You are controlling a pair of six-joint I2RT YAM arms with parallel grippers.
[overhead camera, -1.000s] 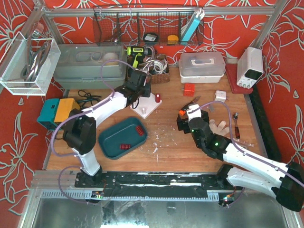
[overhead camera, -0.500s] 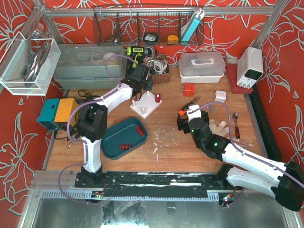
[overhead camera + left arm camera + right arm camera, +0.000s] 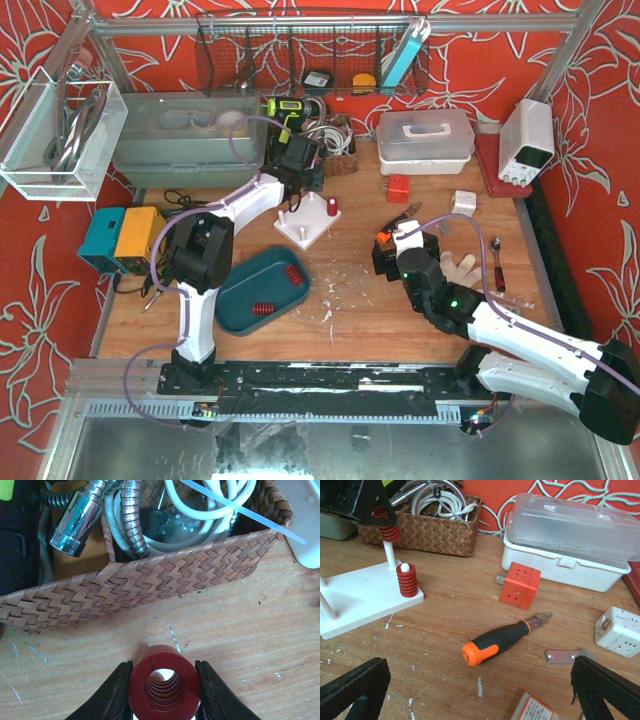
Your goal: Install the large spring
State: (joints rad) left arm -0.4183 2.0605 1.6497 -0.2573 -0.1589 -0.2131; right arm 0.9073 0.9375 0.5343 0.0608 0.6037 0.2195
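Note:
The tall white peg point(image 3: 164, 674) stands below my left gripper, which next needs to move down along it and release the large red spring around it.
My left gripper point(image 3: 164, 692) is shut on the large red spring point(image 3: 164, 685); a white peg tip shows through its bore. In the right wrist view the spring point(image 3: 387, 531) is just above a tall white peg point(image 3: 390, 557) of the white base point(image 3: 355, 597), not yet on it, still held in the black fingers point(image 3: 376, 507). A shorter red spring point(image 3: 406, 580) sits on a short peg at the base's corner. In the top view the left gripper point(image 3: 298, 165) is over the base point(image 3: 310, 228). My right gripper point(image 3: 480, 690) is open and empty, well above the table at centre right point(image 3: 398, 252).
A wicker basket point(image 3: 150, 585) with hoses stands just behind the base. A teal tray point(image 3: 238, 300) holds two red springs point(image 3: 293, 274). A screwdriver point(image 3: 505, 640), an orange cube point(image 3: 520, 585), a metal plate point(image 3: 565, 655) and a white box point(image 3: 570, 540) lie ahead of the right gripper.
My left gripper has shifted a little back and right, over the white base, with the spring in it. The right arm has not moved.

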